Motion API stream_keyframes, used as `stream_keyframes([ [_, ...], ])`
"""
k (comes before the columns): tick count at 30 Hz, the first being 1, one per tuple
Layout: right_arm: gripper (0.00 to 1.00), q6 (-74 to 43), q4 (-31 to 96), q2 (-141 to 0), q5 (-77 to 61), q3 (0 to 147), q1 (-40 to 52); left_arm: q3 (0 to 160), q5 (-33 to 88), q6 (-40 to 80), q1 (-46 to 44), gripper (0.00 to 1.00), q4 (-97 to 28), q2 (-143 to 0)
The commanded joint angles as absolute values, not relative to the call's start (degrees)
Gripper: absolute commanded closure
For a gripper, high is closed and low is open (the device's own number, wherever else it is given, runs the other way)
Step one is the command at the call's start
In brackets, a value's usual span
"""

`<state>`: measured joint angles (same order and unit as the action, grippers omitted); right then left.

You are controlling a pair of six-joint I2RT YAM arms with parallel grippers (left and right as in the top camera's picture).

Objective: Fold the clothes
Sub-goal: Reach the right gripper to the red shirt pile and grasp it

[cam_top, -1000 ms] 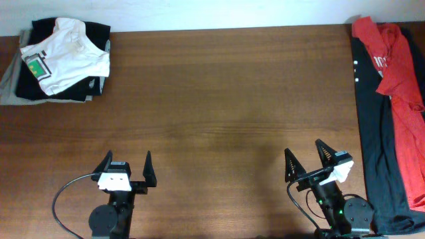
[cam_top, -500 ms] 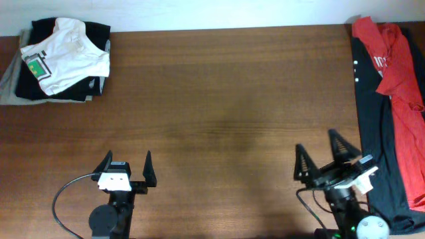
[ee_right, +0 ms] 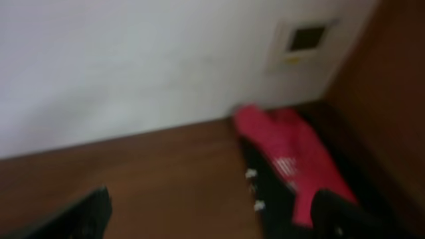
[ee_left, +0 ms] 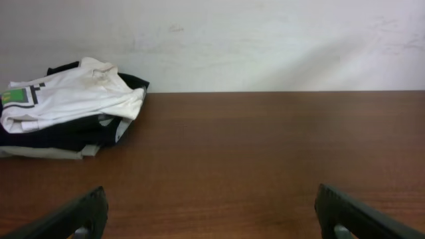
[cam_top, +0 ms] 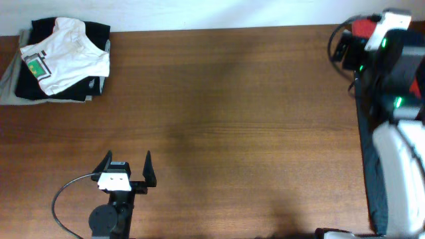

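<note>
My right gripper has its fingers facing sideways, so next I need to tilt them down and lower it to the T-shirt's edge along the black garment, which is below, to the right in the wrist view.
The red-orange T-shirt (ee_right: 292,159) lies at the table's far right edge on a long black garment (ee_right: 265,196). In the overhead view only a scrap of the T-shirt (cam_top: 362,28) shows behind my raised right arm (cam_top: 392,60). My right gripper (ee_right: 216,219) is open and empty, above the table and short of the shirt. My left gripper (cam_top: 126,169) is open and empty near the front left edge; it also shows in the left wrist view (ee_left: 212,216).
A pile with a white shirt with a green patch (cam_top: 63,56) on dark clothes sits at the back left corner, also in the left wrist view (ee_left: 66,99). The black garment (cam_top: 363,153) runs along the right edge. A white wall stands behind the table.
My right arm has risen from the front right and swung toward the back right corner, now covering most of the red T-shirt from above. The left arm has not moved.
</note>
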<state>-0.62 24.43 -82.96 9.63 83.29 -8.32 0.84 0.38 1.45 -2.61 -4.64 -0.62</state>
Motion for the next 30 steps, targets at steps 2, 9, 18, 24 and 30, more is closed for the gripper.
stream_keyframes([
  [2, 0.01, 2.76, 31.24, -95.68, 18.96, 98.00, -15.05, 0.49, 0.19, 0.78, -2.90, 0.01, -4.75, -0.30],
  [9, 0.01, 6.31, 29.17, -107.79, 19.16, 98.41, -23.38, 0.49, 0.19, 0.75, -2.90, 0.01, -4.75, -0.30],
  [18, 0.01, 19.29, 24.23, -128.20, 28.08, 99.81, -24.10, 0.49, 0.19, 0.78, -2.90, 0.01, -4.75, -0.30],
  [24, 0.04, 19.27, 21.17, -133.32, 26.57, 99.81, -24.14, 0.49, 0.19, 0.78, -2.90, 0.01, -4.75, -0.30],
  [30, 0.13, 19.29, 20.62, -134.41, 27.55, 99.81, -25.26, 0.49, 0.19, 0.78, -2.90, 0.01, -4.75, -0.30],
])
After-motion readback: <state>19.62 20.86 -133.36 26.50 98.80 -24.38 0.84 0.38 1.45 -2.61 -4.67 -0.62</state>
